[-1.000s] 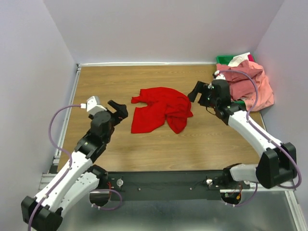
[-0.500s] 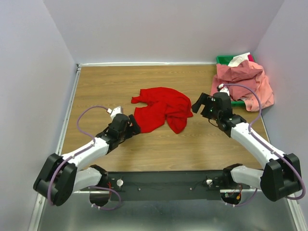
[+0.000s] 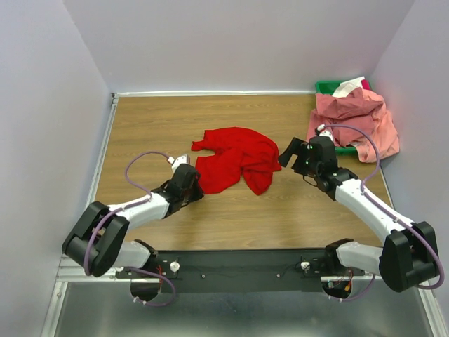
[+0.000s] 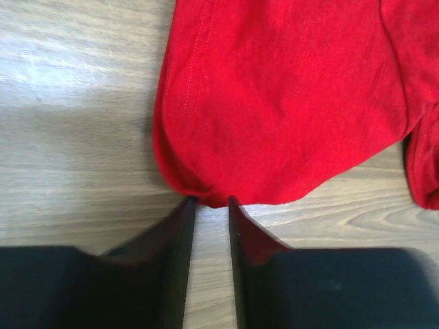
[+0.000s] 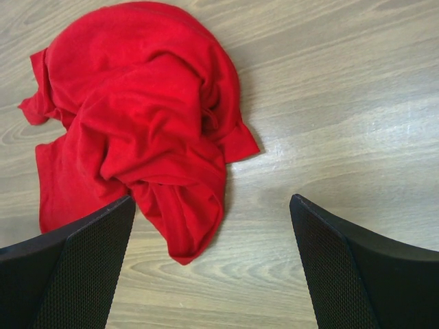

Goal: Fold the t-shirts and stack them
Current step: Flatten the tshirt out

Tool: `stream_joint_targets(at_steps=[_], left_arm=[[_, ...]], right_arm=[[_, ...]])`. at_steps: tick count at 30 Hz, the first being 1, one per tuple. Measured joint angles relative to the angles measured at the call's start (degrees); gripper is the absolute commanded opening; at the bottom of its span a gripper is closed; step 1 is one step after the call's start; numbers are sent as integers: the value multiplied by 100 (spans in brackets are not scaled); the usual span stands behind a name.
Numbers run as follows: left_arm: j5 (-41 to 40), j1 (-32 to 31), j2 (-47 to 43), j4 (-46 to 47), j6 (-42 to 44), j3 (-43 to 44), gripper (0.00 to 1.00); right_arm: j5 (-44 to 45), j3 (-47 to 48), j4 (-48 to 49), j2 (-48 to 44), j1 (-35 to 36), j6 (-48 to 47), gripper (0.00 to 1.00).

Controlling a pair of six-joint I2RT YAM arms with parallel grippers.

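The right gripper lowers its fingers back to its left in the top view next, as the red t-shirt's near tip juts onto bare wood below it.
A bright red t-shirt lies crumpled in the middle of the wooden table, also in the left wrist view and the right wrist view. My left gripper lies low at the shirt's near-left corner; its jaws stand close together with a thin strip of wood showing between them, tips touching the hem. Whether cloth is pinched does not show. My right gripper hovers wide open just right of the red t-shirt, holding nothing. Salmon pink t-shirts are heaped at the back right.
A green bin stands in the back right corner under the pink heap, with a bit of white cloth on top. Lavender walls close the table on three sides. Bare wood stretches left of the red t-shirt.
My left arm dropped low and reached right to the red t-shirt's near-left corner, and its jaws narrowed from wide open. My right gripper came down beside the shirt's right edge, still open.
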Motion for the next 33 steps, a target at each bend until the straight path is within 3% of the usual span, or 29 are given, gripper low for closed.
stream_joint_targets(at_steps=[5, 12, 21, 24, 28, 29, 30, 31, 33], left_arm=[[-9, -20, 212, 76, 28, 63, 0], [-146, -24, 262, 127, 17, 208, 0], [-485, -26, -813, 284, -68, 42, 0], [-568, -31, -1137, 354, -85, 39, 0], [-710, -33, -1458, 402, -105, 44, 0], [-769, -33, -1515, 409, -109, 52, 0], [-809, -33, -1543, 411, -111, 63, 0], [-863, -35, -1576, 404, -116, 98, 0], [-1029, -35, -1604, 330, -116, 249, 0]], right_arm=[[-256, -146, 9, -4, 0, 17, 99], [-614, -369, 2, 28, 291, 28, 98], [-192, -341, -13, 1082, 1613, 138, 90], [74, -177, -98, 1587, 1773, 181, 79], [389, 295, -74, 2135, 1823, 282, 33], [520, 393, -57, 2302, 1829, 319, 16], [595, 461, -55, 2361, 1829, 343, 8], [710, 533, -57, 2435, 1834, 407, 0], [876, 601, -85, 2439, 1838, 396, 0]])
